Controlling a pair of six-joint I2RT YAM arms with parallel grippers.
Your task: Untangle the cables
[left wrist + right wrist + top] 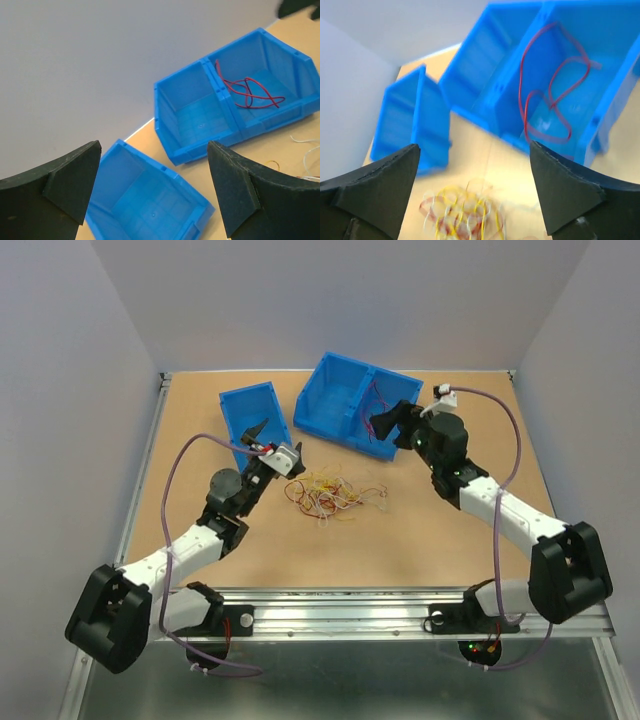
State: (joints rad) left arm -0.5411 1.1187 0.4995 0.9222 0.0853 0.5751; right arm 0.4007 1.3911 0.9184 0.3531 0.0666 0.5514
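Note:
White loops crossing yellow ones lie below my right gripper, to its left in the top view. I will next bring it back, that way and down onto them.
The cables [335, 495] lie in a loose tangle of yellow, red and white loops on the table between the two arms; the right wrist view shows them blurred [465, 215]. One red cable [550, 95] lies apart in the right compartment of the double blue bin [340, 390], also seen from the left wrist [250, 92]. My left gripper [275, 445] hovers open, left of the tangle and in front of the single blue bin [245, 410]. My right gripper [395, 423] is open with nothing in it at the double bin's front wall, beside the compartment holding the red cable.
The single blue bin [145, 195] stands with nothing in it at the back left. The left compartment of the double bin [192, 112] also holds nothing. Grey walls enclose the table on three sides. A metal rail [340, 610] runs along the near edge.

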